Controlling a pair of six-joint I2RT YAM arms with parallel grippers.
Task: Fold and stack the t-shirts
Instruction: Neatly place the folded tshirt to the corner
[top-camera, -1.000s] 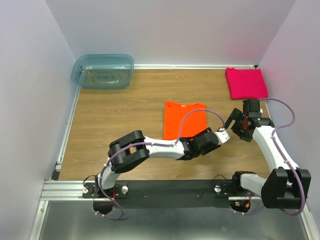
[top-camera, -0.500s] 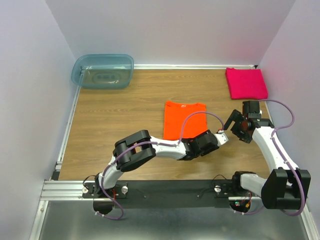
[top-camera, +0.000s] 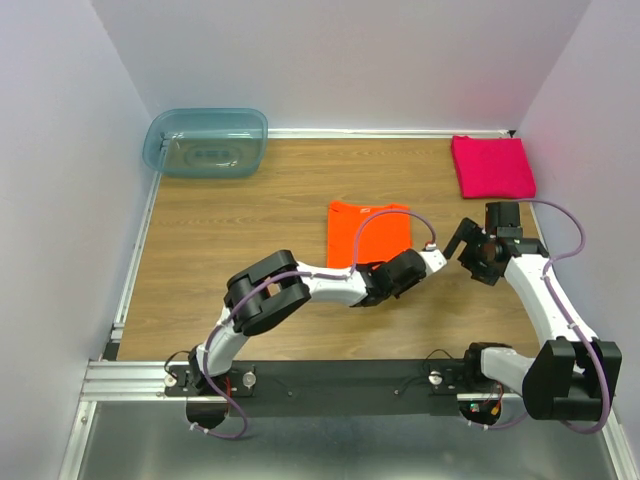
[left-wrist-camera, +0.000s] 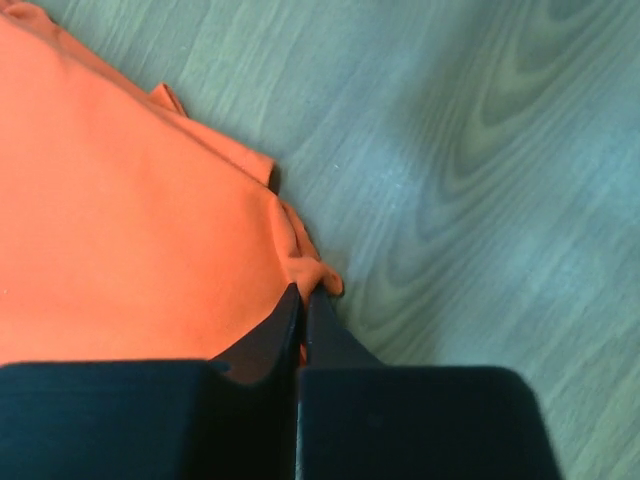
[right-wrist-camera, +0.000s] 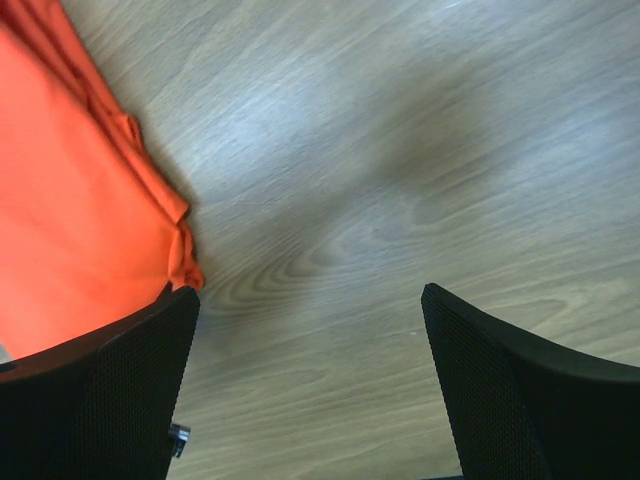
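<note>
My right gripper moves toward my left gripper and closes on the orange t-shirt's right side (right-wrist-camera: 184, 266) next, since that lies to its left in the top view.
The orange t-shirt (top-camera: 365, 235) lies flat and partly folded in the middle of the table. My left gripper (top-camera: 398, 275) is down at its near right corner. In the left wrist view my left gripper (left-wrist-camera: 305, 292) is shut, with a small bunch of the orange t-shirt (left-wrist-camera: 130, 220) pinched at its tips. My right gripper (top-camera: 470, 248) hovers just right of that corner. Its black fingers (right-wrist-camera: 140, 380) stand wide open over bare wood, with nothing between them, and the orange t-shirt (right-wrist-camera: 60, 200) is at the left. The magenta t-shirt (top-camera: 491, 165) lies folded square at the far right corner.
A translucent blue-green tub (top-camera: 205, 142) stands at the far left corner. Walls close in the table on the left, back and right. A metal rail (top-camera: 130, 270) runs along the left edge.
My left gripper has closed on the orange t-shirt's near right corner, and its arm has shifted slightly left. The right arm has barely moved.
</note>
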